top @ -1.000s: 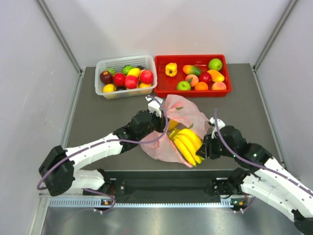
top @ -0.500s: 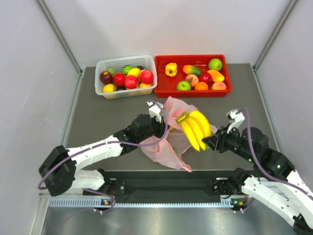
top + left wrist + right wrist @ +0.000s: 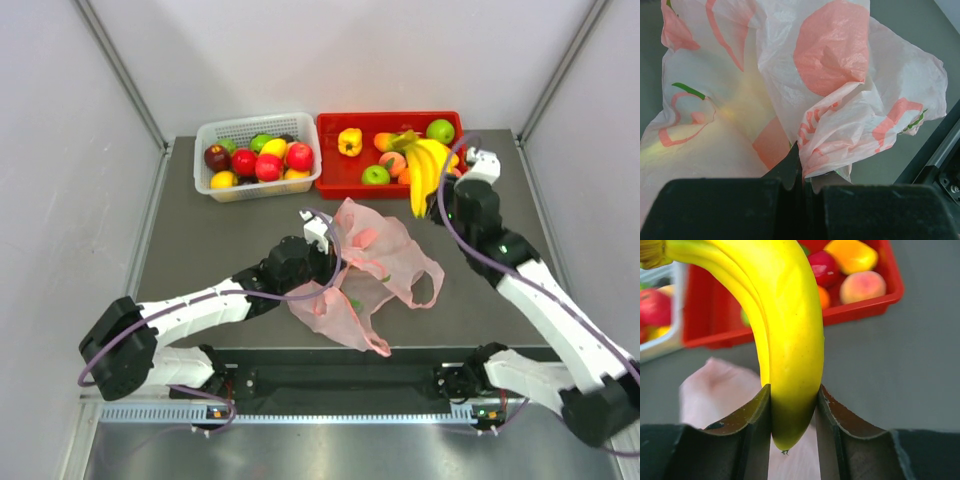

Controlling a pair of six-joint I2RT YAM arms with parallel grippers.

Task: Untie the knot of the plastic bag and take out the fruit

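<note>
The bananas still hang partly past the near edge of the red tray, so the robot's right gripper will next carry them outward over the tray's fruit (image 3: 855, 275) and go down to release them.
The pink plastic bag (image 3: 370, 272) lies crumpled and open at mid-table, one loop handle (image 3: 425, 285) spread to the right; no knot shows. My left gripper (image 3: 328, 240) is shut on a fold of the bag (image 3: 840, 140), its jaws pressed together on the plastic in the left wrist view (image 3: 805, 172). My right gripper (image 3: 437, 205) is shut on the tip of the yellow banana bunch (image 3: 424, 172) and holds it in the air over the red tray's (image 3: 335, 185) right half. The right wrist view shows the banana (image 3: 785, 340) clamped between both fingers (image 3: 752, 420). Something green (image 3: 354, 304) is printed on the bag.
A white basket (image 3: 206, 185) of fruit stands at the back left. The red tray holds a yellow pepper (image 3: 350, 141), green apples (image 3: 440, 130), a peach (image 3: 862, 286) and other fruit. The black frame rail (image 3: 340, 375) runs along the near edge.
My right gripper has lifted the banana bunch out of the bag and carried it back and right to above the red tray. The bag has slumped flatter. The left gripper keeps its hold.
</note>
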